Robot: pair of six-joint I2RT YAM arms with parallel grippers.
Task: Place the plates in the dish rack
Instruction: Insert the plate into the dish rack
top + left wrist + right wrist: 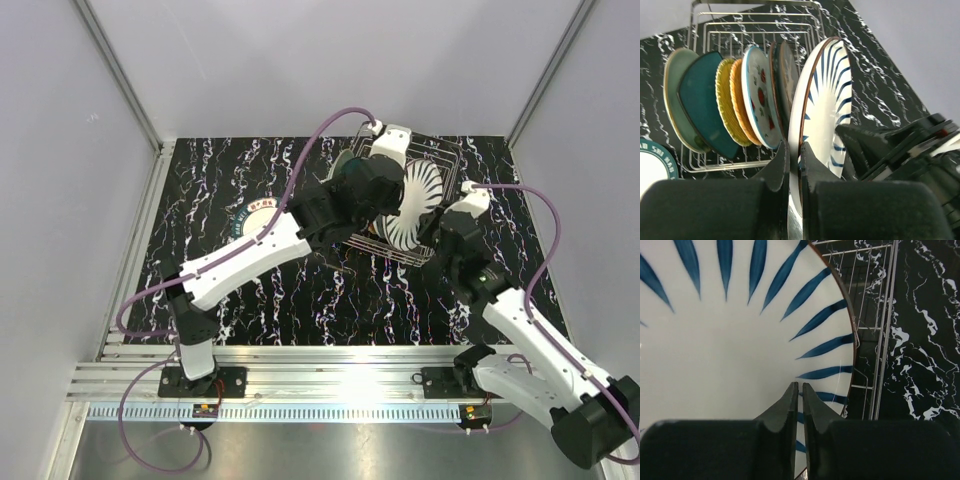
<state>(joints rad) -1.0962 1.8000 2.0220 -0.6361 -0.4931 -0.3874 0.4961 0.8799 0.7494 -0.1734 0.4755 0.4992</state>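
The slots of the rack (740,30) beside the dark plate are empty, so I should lower my left gripper next, moving right in the top view, and let go of the striped plate there.
My left gripper (795,156) is shut on the rim of a white plate with blue radial stripes (830,90) and holds it upright at the right side of the wire dish rack (740,30). Several plates stand in the rack's slots: mint-green (674,85), dark teal (702,107), yellow (726,100), orange (737,95), white with strawberries (760,95) and a dark one (786,75). My right gripper (800,386) has its jaws together, tips at the striped plate's face (730,350). From above, the plate (415,200) stands between my left gripper (385,203) and my right gripper (438,232).
A white plate with a teal rim (252,216) lies flat on the black marbled table left of the rack (447,160); it also shows in the left wrist view (652,167). Grey walls close in the table on three sides.
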